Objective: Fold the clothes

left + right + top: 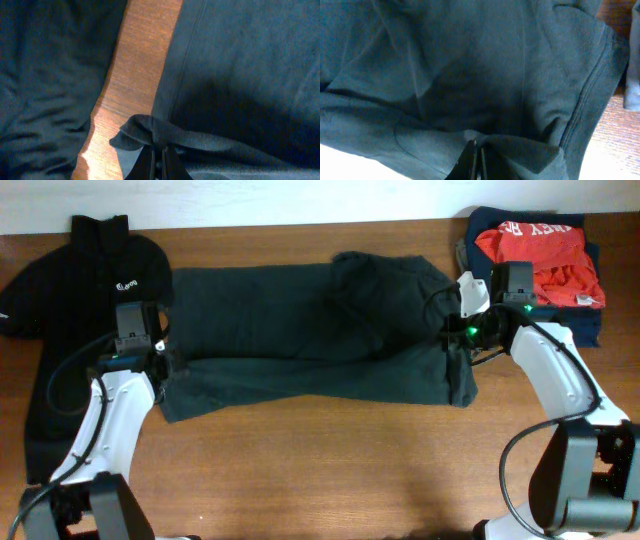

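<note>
The shirt's cloth is just below and the fold runs between both grippers, so my right gripper will move down onto the cloth next and release its pinch.
The dark green T-shirt [310, 335] lies across the middle of the table, folded into a long horizontal band; no lettering shows. My left gripper [160, 360] is shut on a pinch of its left edge, seen in the left wrist view [159, 152] with fabric [240, 75] bunched at the fingertips. My right gripper [455, 335] is shut on a pinch of the shirt's right end, seen in the right wrist view [477, 155] with cloth [445, 75] filling the frame.
A black collared polo [70, 290] with a small white logo lies at the far left, touching the shirt's left end. A stack of red-orange and navy folded garments [540, 260] sits at the back right. Bare wood table [330, 470] runs along the front.
</note>
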Motion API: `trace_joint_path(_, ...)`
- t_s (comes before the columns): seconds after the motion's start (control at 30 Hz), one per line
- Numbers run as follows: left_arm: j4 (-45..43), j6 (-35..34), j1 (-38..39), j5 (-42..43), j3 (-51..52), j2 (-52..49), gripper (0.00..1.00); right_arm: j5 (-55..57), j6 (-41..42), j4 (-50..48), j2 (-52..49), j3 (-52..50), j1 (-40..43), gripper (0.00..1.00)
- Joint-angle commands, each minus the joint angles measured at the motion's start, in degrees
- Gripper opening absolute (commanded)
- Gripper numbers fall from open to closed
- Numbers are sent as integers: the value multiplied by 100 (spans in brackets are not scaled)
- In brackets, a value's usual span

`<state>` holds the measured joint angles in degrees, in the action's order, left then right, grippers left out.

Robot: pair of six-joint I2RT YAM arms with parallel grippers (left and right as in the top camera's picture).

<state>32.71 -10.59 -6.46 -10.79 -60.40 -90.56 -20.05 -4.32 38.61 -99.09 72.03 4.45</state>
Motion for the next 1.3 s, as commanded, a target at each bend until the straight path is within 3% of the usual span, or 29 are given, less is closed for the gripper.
trace_joint_path(0.0, -232, -72, -35, -109, 70, -313, 1, 11, -39, -170, -195, -13, -31, 4)
trace_joint_path(0.17, -577, -72, -37, -107, 70, -785, 1, 57, -105, -566, -422, -13, -31, 5)
trace_joint_path(0.23, -704, -72, -35, -107, 70, -960, 1, 76, -105, -693, -474, -13, -31, 11)
trace_joint_path(0.27, -774, -72, -37, -107, 70, -1025, 9, 85, -105, -730, -485, -13, -31, 14)
trace_joint_path(0.3, -872, -72, -35, -107, 70, -1097, 26, 136, -105, -774, -494, -13, -31, 28)
trace_joint_path(0.37, -1069, -70, -35, -107, 70, -1165, 57, 164, -105, -822, -492, 0, -24, 45)
trace_joint_path(0.43, -1167, -20, -37, -105, 22, -1141, 73, 162, -101, -761, -483, 120, -20, 50)
trace_joint_path(0.5, -1075, 173, -35, -105, -216, -1095, 83, 162, -103, -468, -439, 444, -22, 53)
trace_joint_path(0.73, 286, 256, -28, -4, -1729, -857, 87, 164, -103, 1287, -306, 2288, -22, 61)
trace_joint_path(0.9, 1930, 256, -31, 868, -3106, -603, 87, 157, -101, 2575, -282, 3401, -22, 65)
trace_joint_path(1.07, 3021, 260, 0, 1401, -3853, -302, 87, -107, -98, 3136, -173, 3792, -22, 65)
trace_joint_path(1.17, 3558, 772, 214, 1709, -4085, 7, 86, -293, -98, 3322, 4, 3792, -22, 65)
trace_joint_path(1.27, 3906, 833, 520, 1700, -4103, 479, 86, -291, -96, 3617, 293, 3792, -28, 65)
